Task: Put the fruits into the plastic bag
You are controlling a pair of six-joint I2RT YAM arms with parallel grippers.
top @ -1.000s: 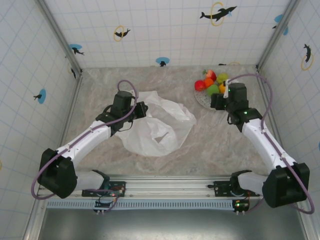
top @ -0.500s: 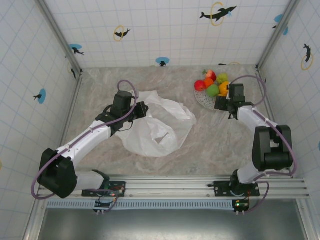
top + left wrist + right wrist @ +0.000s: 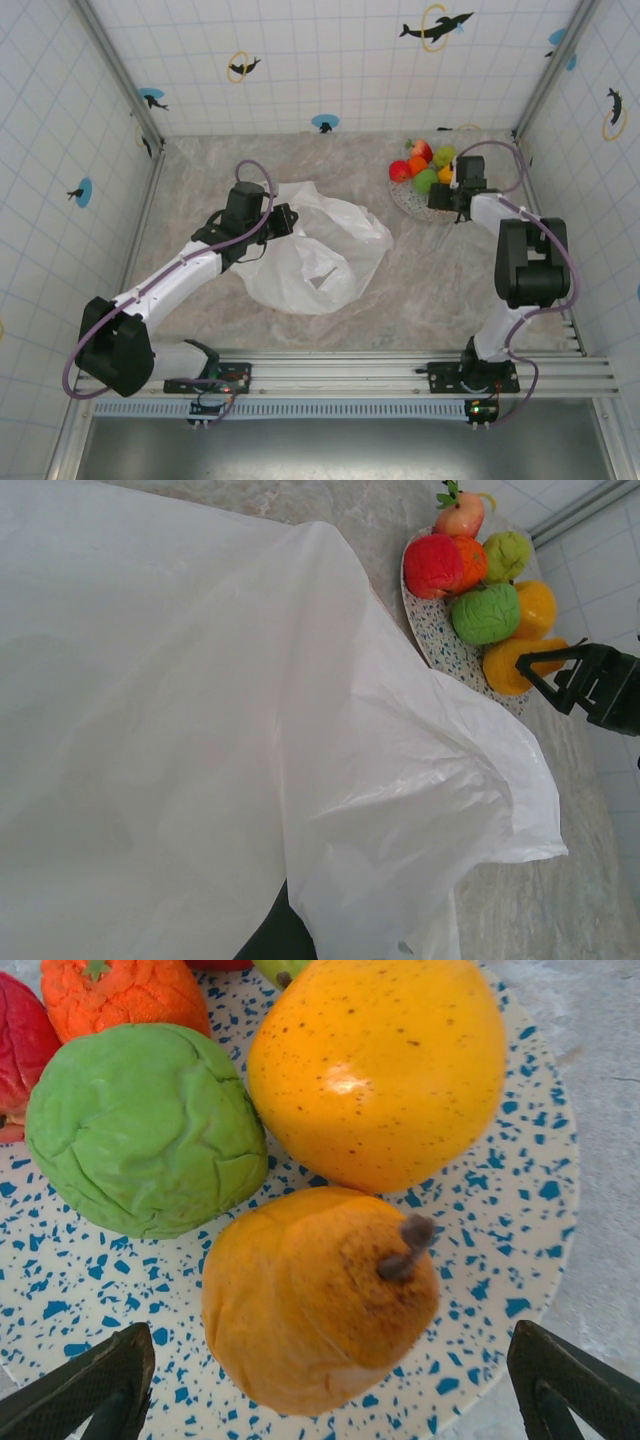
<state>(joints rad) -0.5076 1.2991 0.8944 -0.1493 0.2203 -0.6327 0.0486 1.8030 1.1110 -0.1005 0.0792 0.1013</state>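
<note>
The orange pear-shaped fruit just below gets my right gripper's open fingers next. They lower around its round body, clear of the green fruit, and close.
Several fruits lie piled on a speckled plate at the back right. My right gripper hovers open just above the plate's near side. Its fingertips straddle an orange pear-shaped fruit without touching it. Beyond that fruit sit a green fruit and a yellow-orange one. The plastic bag lies spread over the table's middle. My left gripper is shut on the bag's upper left edge, lifting the film; its fingers are mostly hidden under it.
The plate stands close to the back right corner post and the tiled side wall. Bare marbled tabletop lies between the bag and the plate. From the left wrist, the right gripper shows beside the fruit pile.
The right arm has folded up and its gripper has moved back toward the plate, closer over the fruits. The left arm and the bag have not moved.
</note>
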